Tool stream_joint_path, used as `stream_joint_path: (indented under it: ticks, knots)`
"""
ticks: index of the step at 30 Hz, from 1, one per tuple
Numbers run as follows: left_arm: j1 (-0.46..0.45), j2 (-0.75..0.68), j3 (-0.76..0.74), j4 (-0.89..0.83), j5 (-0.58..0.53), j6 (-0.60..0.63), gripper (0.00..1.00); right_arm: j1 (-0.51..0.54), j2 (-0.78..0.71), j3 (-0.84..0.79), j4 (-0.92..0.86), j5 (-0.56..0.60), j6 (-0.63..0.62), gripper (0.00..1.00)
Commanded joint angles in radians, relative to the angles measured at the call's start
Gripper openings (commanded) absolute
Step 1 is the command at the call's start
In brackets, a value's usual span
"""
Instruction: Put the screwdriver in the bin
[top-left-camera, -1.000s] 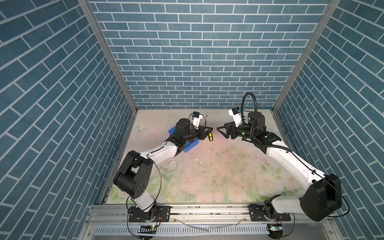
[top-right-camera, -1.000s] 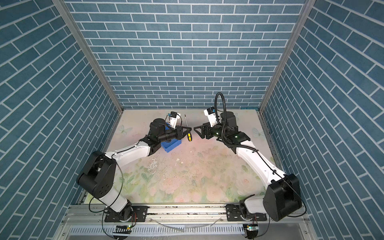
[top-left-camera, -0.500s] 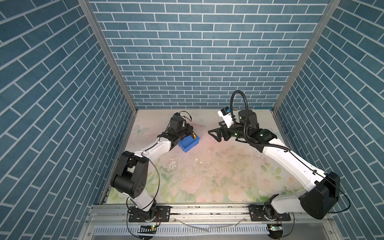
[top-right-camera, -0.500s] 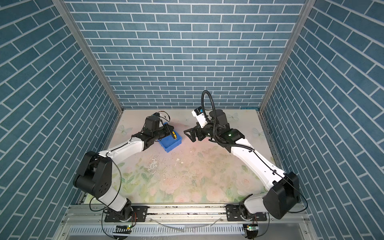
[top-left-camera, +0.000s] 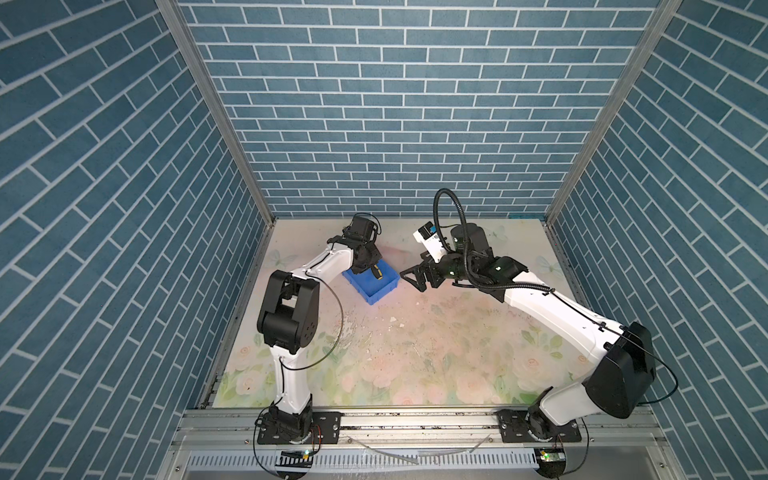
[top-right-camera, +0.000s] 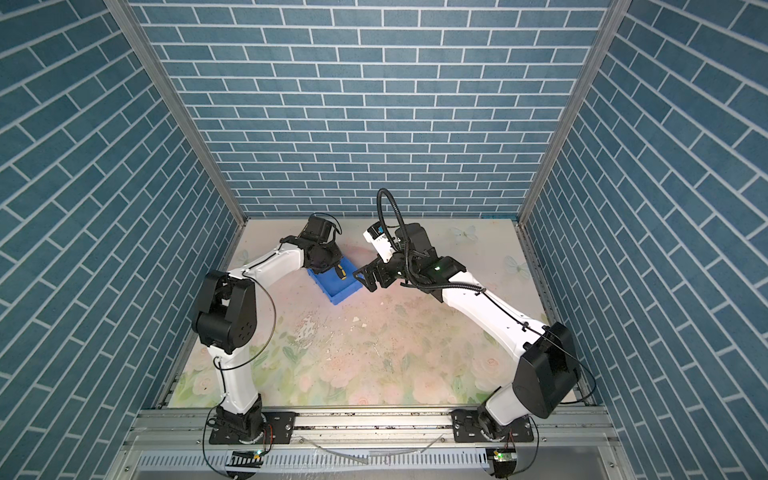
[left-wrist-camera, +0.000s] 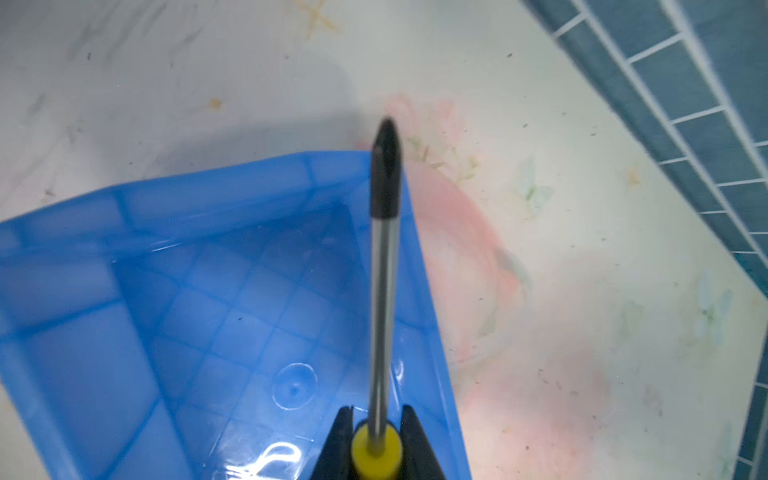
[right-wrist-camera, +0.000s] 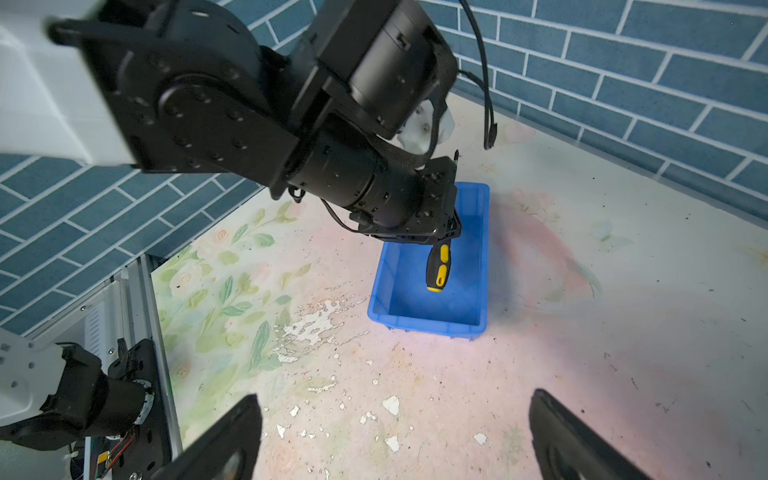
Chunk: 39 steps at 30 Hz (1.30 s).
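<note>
Because the screwdriver's handle still hangs above the bin's bottom, I will lower my left gripper further into the blue bin and release the screwdriver onto the bin's bottom.
My left gripper is shut on the upper end of the screwdriver's yellow-and-black handle. The handle hangs down inside the blue bin, above its floor. In the left wrist view the metal shaft of the screwdriver runs from the gripper out over the bin's rim. Both top views show the handle of the screwdriver over the bin. My right gripper stands open and empty just right of the bin, its fingers wide apart over the mat.
The bin stands at the back left of a flowered mat with flaked white patches. Blue brick walls close the back and both sides. A metal rail runs along the front edge.
My left arm has swung left from the middle of the mat and carried the screwdriver over the bin, handle down. My right gripper has stayed wide open and shifted slightly towards the bin.
</note>
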Motion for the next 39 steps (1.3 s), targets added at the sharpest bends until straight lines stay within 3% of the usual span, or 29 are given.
stream_joint_path:
  ticks: [1, 13, 20, 29, 39]
  knots:
    - [0.009, 0.036, 0.040, -0.118, -0.025, -0.026, 0.00, 0.005, -0.002, 0.049, -0.020, 0.026, -0.048, 0.99]
    - [0.014, 0.110, 0.069, -0.096, -0.005, -0.035, 0.02, 0.005, 0.002, 0.048, -0.039, 0.046, -0.055, 0.99]
    - [0.013, 0.096, 0.050, -0.096, -0.032, -0.028, 0.32, 0.004, -0.021, 0.040, -0.038, 0.080, -0.067, 0.99]
    - [0.013, -0.018, -0.038, -0.058, -0.044, 0.001, 0.65, -0.006, -0.045, 0.009, 0.036, 0.130, -0.026, 0.99]
    - [0.005, -0.268, -0.185, 0.071, -0.080, 0.197, 0.99, -0.098, -0.111, -0.089, 0.194, 0.170, 0.116, 0.99]
